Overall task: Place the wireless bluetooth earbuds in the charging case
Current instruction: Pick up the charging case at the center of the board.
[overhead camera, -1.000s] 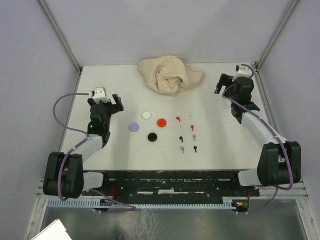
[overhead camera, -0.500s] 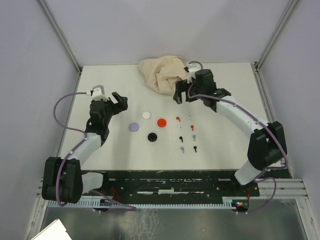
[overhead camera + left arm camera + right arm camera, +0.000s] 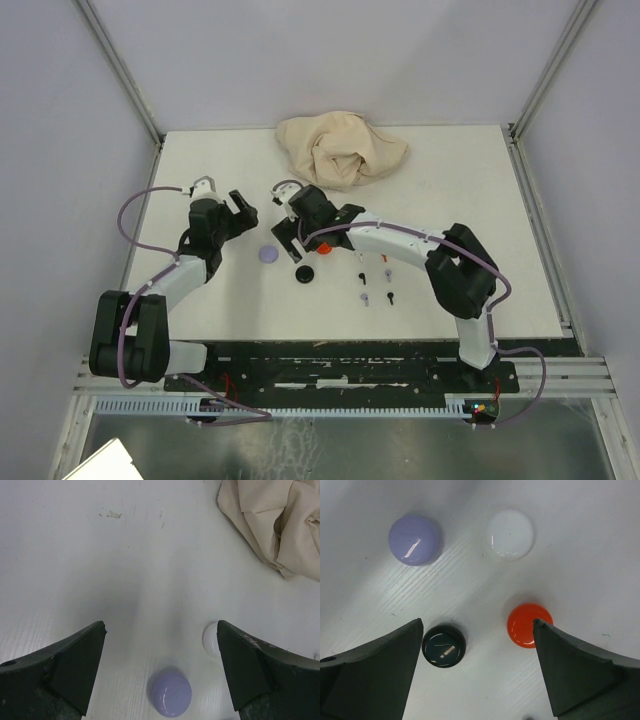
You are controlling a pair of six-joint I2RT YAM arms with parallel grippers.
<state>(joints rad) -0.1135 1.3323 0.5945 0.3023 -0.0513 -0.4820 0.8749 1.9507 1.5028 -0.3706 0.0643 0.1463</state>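
My right gripper is open and will move outward and down, past the red case, to go around the white case [image 3: 510, 534], because that case is beyond its fingers.
Several tiny stemmed earbuds lie in two short columns right of centre, among them a black one [image 3: 363, 275], a lavender one [image 3: 365, 298] and another black one [image 3: 390, 296]. The upper ones are hidden under my right arm. Four round closed cases lie left of them: lavender [image 3: 267, 254] [image 3: 414, 540], white [image 3: 510, 534], red [image 3: 526, 625] and black [image 3: 305, 273] [image 3: 444, 645]. My right gripper [image 3: 293, 240] [image 3: 476, 625] is open and empty above the cases, with black and red by its fingertips. My left gripper [image 3: 245, 210] [image 3: 161, 627] is open and empty, facing the lavender case [image 3: 171, 695] and the white case [image 3: 212, 638].
A crumpled beige cloth [image 3: 340, 148] [image 3: 275, 520] lies at the back centre of the white table. Grey walls with metal posts close in the sides. My right arm stretches across the table from the right base to the cases.
My right arm has swept from the far right corner leftward to hover over the cases. My left gripper has turned and shifted slightly right towards the lavender case.
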